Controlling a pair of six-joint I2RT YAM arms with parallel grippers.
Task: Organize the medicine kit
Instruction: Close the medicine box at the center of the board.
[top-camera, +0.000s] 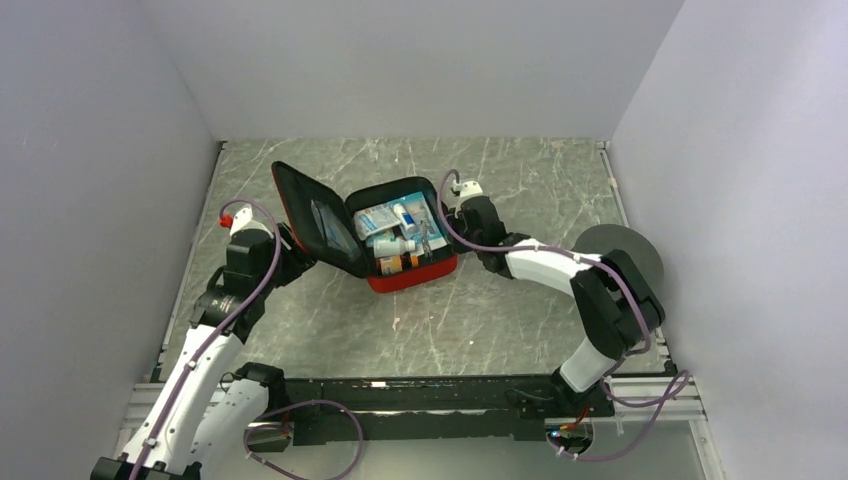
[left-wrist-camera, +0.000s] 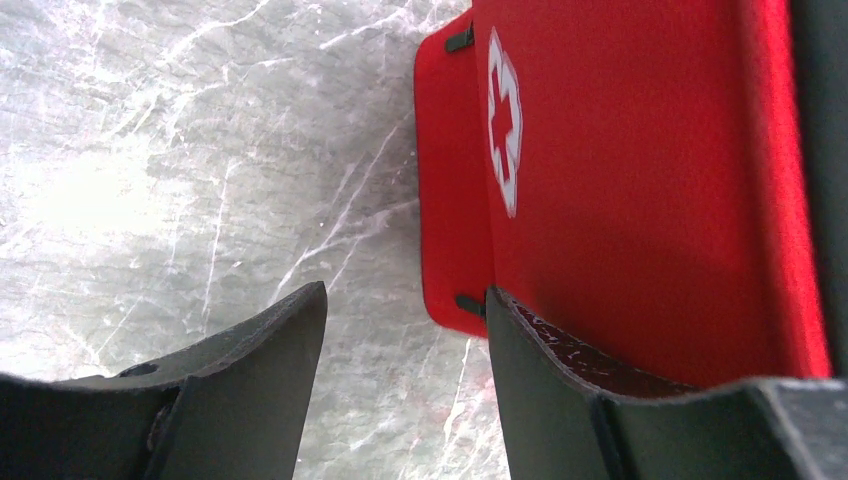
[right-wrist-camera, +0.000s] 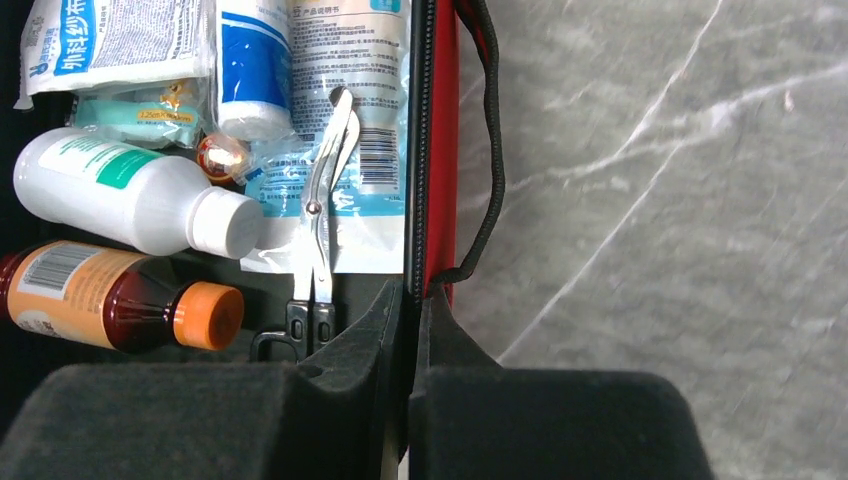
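Note:
The robot's right gripper will pull the kit's side back over the bare tabletop behind this gripper and let go of the kit's side, because the left gripper stands behind the lid.
The medicine kit, a red zip case, lies open mid-table with its lid propped up toward the left. Inside lie a white bottle, a brown bottle with an orange cap, scissors and paper packets. My right gripper is shut on the kit's right side wall, one finger inside and one outside. My left gripper is open behind the lid, with its right finger against the red outer face near the white cross.
A grey round disc lies at the right, behind my right arm's elbow. A black cord hangs along the kit's outer right side. Pale walls close in the marbled table on three sides.

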